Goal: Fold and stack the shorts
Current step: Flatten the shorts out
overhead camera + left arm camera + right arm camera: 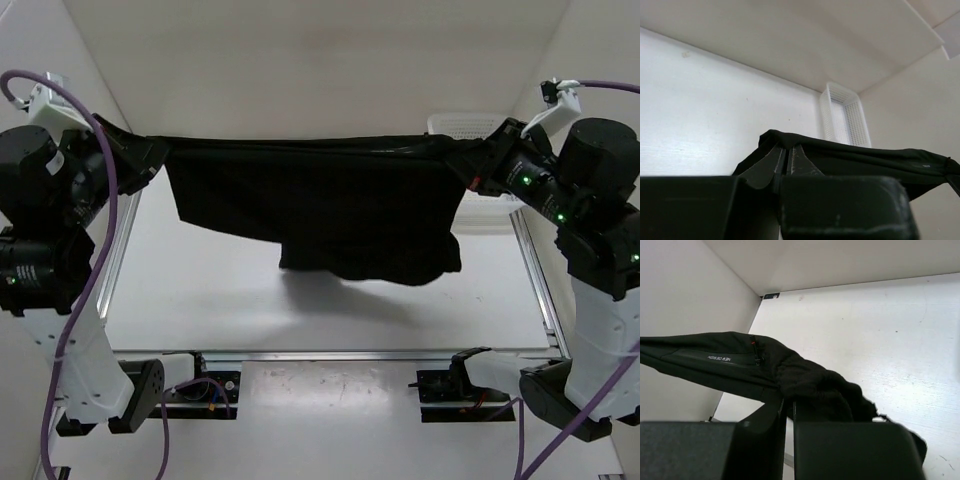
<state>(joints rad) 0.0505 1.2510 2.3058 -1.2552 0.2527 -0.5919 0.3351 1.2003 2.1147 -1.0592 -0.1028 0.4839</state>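
Note:
The shorts [320, 205] hang in midair. My left gripper lowers toward the tabletop [203, 325] next and releases the shorts' corner while still above it.
The black shorts [320, 205] hang stretched in the air between both arms, above the white table. My left gripper [158, 150] is shut on the shorts' left corner; in the left wrist view its closed fingers [787, 159] pinch the fabric edge [850, 152]. My right gripper [478, 160] is shut on the right corner; in the right wrist view the bunched black cloth [810, 382], with a small white label and a zip, sits over the closed gripper [788, 407]. The lower hem sags at the middle.
A white mesh basket [470, 130] stands at the back right, behind the right gripper; it also shows in the left wrist view [845, 117]. White walls close in on both sides. A metal rail [330, 355] runs along the table's near edge.

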